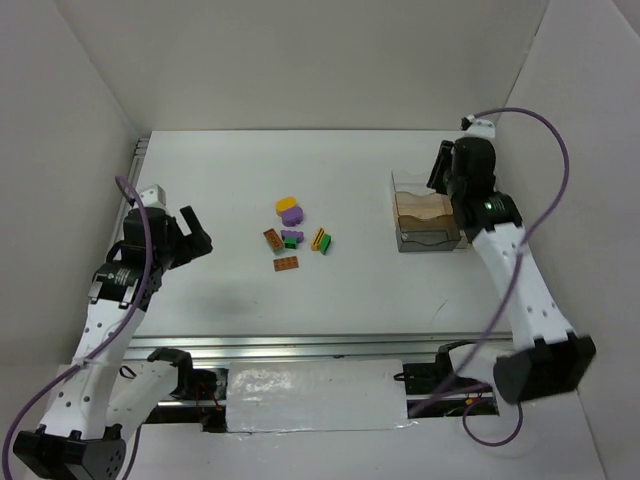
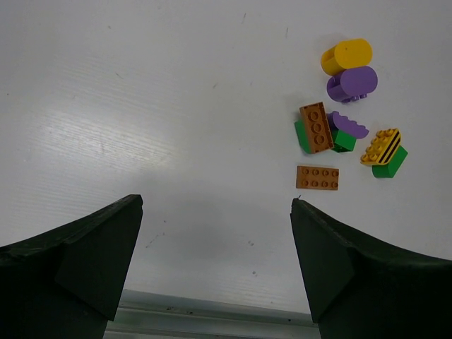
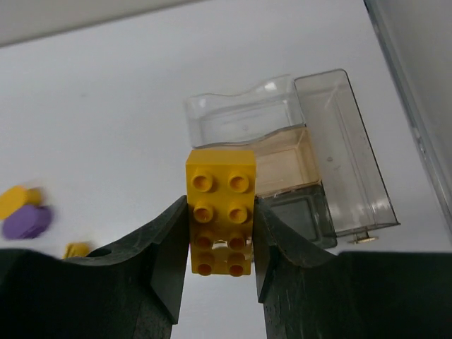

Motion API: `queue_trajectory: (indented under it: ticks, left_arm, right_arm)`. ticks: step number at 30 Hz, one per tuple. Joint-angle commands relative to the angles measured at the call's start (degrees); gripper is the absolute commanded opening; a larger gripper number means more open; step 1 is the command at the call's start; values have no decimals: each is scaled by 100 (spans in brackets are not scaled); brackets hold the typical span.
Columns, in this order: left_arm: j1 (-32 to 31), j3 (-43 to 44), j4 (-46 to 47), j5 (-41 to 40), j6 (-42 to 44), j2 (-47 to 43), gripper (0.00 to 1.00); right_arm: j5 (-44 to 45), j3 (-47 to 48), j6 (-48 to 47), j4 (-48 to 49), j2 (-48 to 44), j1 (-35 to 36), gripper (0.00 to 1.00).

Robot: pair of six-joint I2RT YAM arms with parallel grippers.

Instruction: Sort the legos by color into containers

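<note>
My right gripper needs to carry the yellow lego (image 3: pixel 220 185) next toward the long clear section by the box's clear side and move down over the middle of that section, because it is empty.
My right gripper (image 3: pixel 220 206) is shut on a yellow 2x4 studded lego (image 3: pixel 220 185) and holds it above the far side of the containers (image 3: pixel 282 159), a small clear box with clear, tan and dark compartments. In the top view this gripper (image 1: pixel 441 180) hangs over the box (image 1: pixel 425 215). The other legos lie mid-table: yellow (image 1: pixel 287 204), purple (image 1: pixel 293 215), brown (image 1: pixel 273 240), green (image 1: pixel 292 238), an orange plate (image 1: pixel 286 264). My left gripper (image 1: pixel 197 233) is open and empty, left of them. In its wrist view the gripper (image 2: pixel 215 205) is near the orange plate (image 2: pixel 317 177).
White walls close in the table on the left, back and right. A metal rail (image 1: pixel 300 345) runs along the near edge. A yellow-and-black piece on a green brick (image 2: pixel 385 152) lies at the right of the cluster. A clear wall (image 3: pixel 417 85) stands right of the box.
</note>
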Motion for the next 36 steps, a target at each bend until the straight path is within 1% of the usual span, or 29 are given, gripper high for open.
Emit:
queue_trajectory:
  ticks: [1,2,4,5,7,8,10,11,15,22,25,26,27,31,34,36]
  left_arm:
    - [-110,17,99,-39,59,28,99]
    - [-136,16,99,-57,50,28,99]
    - [-198,-1,99,-66,50,37,99]
    - [-215,8,108,-48,59,54,99]
    - [-259,-1,108,-22,68,81,99]
    - [-277,-1,108,-31,68,89,99]
    - [-356,-1,108,-39,68,116,100]
    - [-391,-1,99,-118,68,142,100]
    - [-540,43,29,-285,68,177,100]
    - [-673,61,-33,-461,50,195,100]
    - [-725,78,-59,-540,42,204,99]
    - [-743,69,-59,-549,42,213,99]
    - [-743,69,-59,-558,42,221,100]
    - [-760,69,-68,-567,42,248,100]
    - [-761,69,-60,-549,59,256,100]
    - [-761,60,-51,-532,59,274,100]
  right_arm:
    - [91,437,-194,252,1067,-552,0]
    - [65,543,-238,322,1382,-641,0]
    - [-14,798,-475,419,1691,-895,0]
    - [72,860,-589,463,2014,-940,0]
    - [292,1018,-888,490,2332,-993,0]
    - [371,1071,-959,464,2621,-1185,0]
    - [451,1168,-1003,384,2843,-1309,0]
    - [286,1160,-1003,402,2974,-1449,0]
    - [179,1098,-837,490,3169,-1714,0]
    - [399,1212,-819,419,3783,-1802,11]
    - [373,1256,-679,349,3977,-1872,23]
    - [355,1256,-661,340,4004,-1872,33]
    - [416,1248,-643,340,4048,-1872,36]
    - [565,1213,-626,358,4118,-1881,37]
    - [601,1204,-529,376,4074,-1907,55]
    - [609,1273,-485,314,4031,-1907,62]
